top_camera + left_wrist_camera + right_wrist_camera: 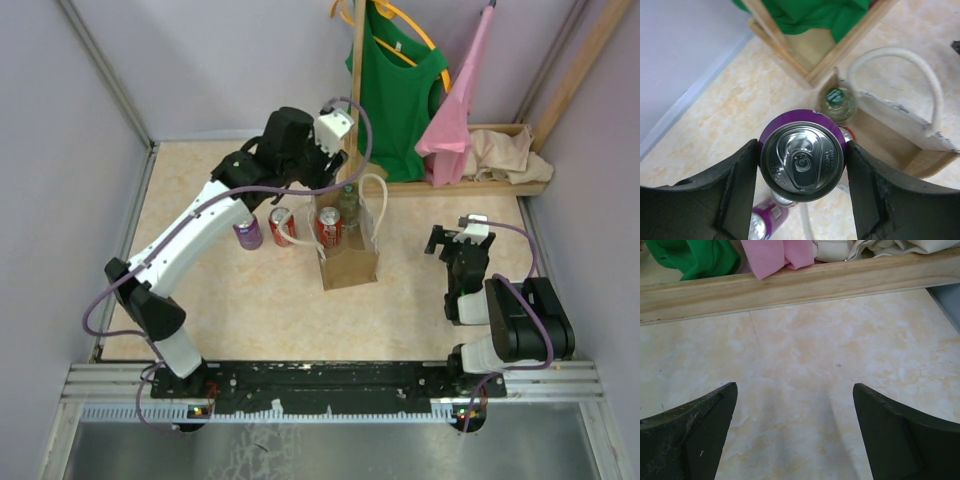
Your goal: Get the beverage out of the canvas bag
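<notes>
The purple can needs to go on the bare tabletop, nearer me than the red can beside the bag, so I need to move my left gripper back and down to release it there.
The tan canvas bag [350,262] with cream rope handles [920,65] stands mid-table. A red can [328,227] and a green-capped bottle [348,200] show in its open top. My left gripper [300,182] hangs over the back of the bag, above the table. In the left wrist view it [802,165] is shut on a purple can [802,161], silver lid up, with the bottle [835,98] and bag [895,125] beyond it. My right gripper [450,240] is open and empty to the right of the bag, over bare table [795,430].
A second purple can [247,232] and a red can [282,225] stand on the table left of the bag. A wooden rack [470,185] with green and pink clothes and a beige cloth heap [510,152] lines the back right. Walls close in the sides.
</notes>
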`<state>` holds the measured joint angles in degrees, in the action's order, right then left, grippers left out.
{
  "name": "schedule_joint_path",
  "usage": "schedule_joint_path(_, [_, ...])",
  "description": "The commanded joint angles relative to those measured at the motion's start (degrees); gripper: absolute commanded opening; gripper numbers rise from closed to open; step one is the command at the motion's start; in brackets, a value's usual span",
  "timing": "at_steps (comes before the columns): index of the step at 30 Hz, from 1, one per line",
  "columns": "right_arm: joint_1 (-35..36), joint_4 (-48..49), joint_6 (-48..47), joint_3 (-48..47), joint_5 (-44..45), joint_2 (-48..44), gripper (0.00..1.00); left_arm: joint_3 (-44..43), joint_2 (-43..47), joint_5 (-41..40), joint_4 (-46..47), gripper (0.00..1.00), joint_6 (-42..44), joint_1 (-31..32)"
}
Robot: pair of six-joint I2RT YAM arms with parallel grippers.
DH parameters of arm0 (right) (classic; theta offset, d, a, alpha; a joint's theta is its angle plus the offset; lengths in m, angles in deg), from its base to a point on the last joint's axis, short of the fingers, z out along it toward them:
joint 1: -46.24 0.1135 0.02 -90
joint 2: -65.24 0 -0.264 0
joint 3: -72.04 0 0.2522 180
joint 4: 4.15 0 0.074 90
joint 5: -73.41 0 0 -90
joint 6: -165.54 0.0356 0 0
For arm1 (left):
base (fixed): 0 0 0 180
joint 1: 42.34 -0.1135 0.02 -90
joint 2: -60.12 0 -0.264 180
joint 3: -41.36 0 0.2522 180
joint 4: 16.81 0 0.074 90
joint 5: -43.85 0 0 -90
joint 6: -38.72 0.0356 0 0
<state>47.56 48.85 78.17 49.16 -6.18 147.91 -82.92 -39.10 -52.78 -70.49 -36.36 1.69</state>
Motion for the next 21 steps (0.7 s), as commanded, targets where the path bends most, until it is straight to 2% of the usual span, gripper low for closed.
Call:
schedule_joint_path(1, [-0.09,2.85,0.04,-1.24,0.07,-0.06,0.99,0.99,7.45,-7.96,4.81,0.0,1.33,-1.26])
schedule_joint_path(5, [-0.09,2.85,0.02,-1.24,0.13,-0.06,0.99,4.02,11.41,-12.24,4.18,0.0,0.89,-4.94])
schedule_joint_path(10, [-0.1,2.85,0.08,-1.23,0.07,-0.06,0.99,11.56,16.51,-12.97,2.57,0.0,-2.61,-9.94])
schedule_joint_path(17, [-0.11,2.85,0.06,-1.25,0.11,-0.06,0.99,24.9,21.64,-11.75,-0.86,0.0,-9.94,-10.71])
schedule_joint_path(21, [-0.09,2.85,0.04,-1.25,0.07,-0.06,0.99,32.29,26.55,-8.52,2.41,0.0,-13.34,-10.63])
